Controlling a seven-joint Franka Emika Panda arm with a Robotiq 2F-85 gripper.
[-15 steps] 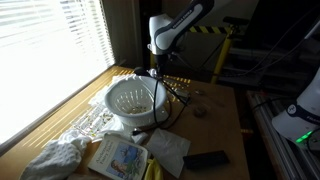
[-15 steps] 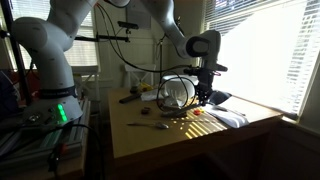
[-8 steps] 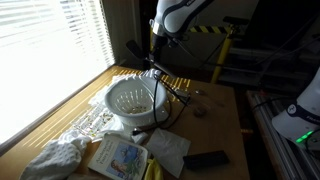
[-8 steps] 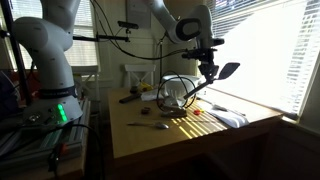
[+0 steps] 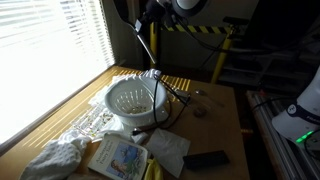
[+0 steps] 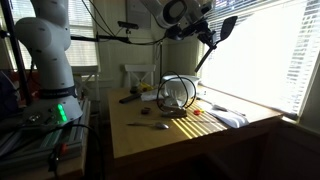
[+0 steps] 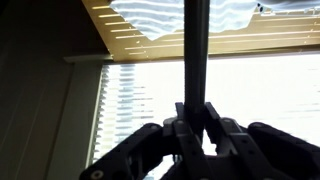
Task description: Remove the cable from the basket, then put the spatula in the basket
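Observation:
I will lower the spatula with my gripper toward the white basket's opening, which is below, while I tilt the gripper's fingers downward. I will then release the spatula over the basket's opening.
My gripper is shut on a black spatula and holds it high above the table. In an exterior view the blade points up toward the window and the handle slants down. In the wrist view the handle runs straight up between the shut jaws. The white basket stands on the table below, also in an exterior view. A black cable loops over its rim and onto the table; its loop shows in an exterior view.
A crumpled cloth, a book, a white sheet and a black remote lie at the table's front. A small utensil lies on the wood. Window blinds run beside the table.
My gripper has risen from just above the basket to high over the table, carrying the spatula up and tilting it. The basket and cable have not moved.

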